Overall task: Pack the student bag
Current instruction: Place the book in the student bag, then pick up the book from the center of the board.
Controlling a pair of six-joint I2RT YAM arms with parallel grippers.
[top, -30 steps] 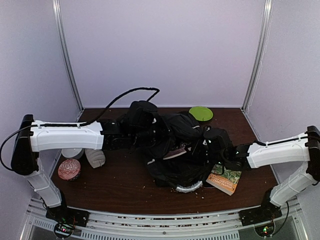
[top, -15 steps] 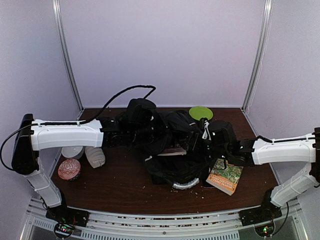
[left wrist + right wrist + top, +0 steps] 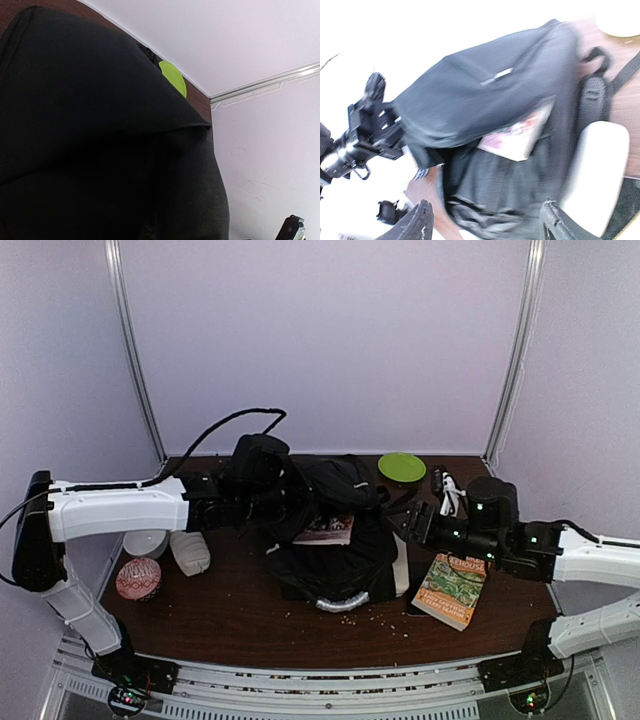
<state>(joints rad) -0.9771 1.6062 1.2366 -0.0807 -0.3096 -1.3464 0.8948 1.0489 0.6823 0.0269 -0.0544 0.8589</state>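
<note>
The pink-and-white book lies below the left gripper, so the gripper needs to bring the flap down over the book next and release the fabric.
The student bag, a large black backpack, lies in the middle of the table with its top flap lifted. A pink-and-white book sticks out of its opening, and the right wrist view shows that book under the raised flap. My left gripper is shut on the flap's fabric, which fills the left wrist view as the bag. My right gripper hangs just right of the bag, open and empty. Its fingertips frame the bag from a short distance.
A green-covered book lies on the table under my right arm. A green disc sits at the back. A white bottle, a white cup and a red patterned ball lie at the left. A white flat item rests against the bag's right side.
My right gripper opened, left the pink-and-white book in the bag and drew back to the right. My left arm pulled the flap and the bag leftward.
</note>
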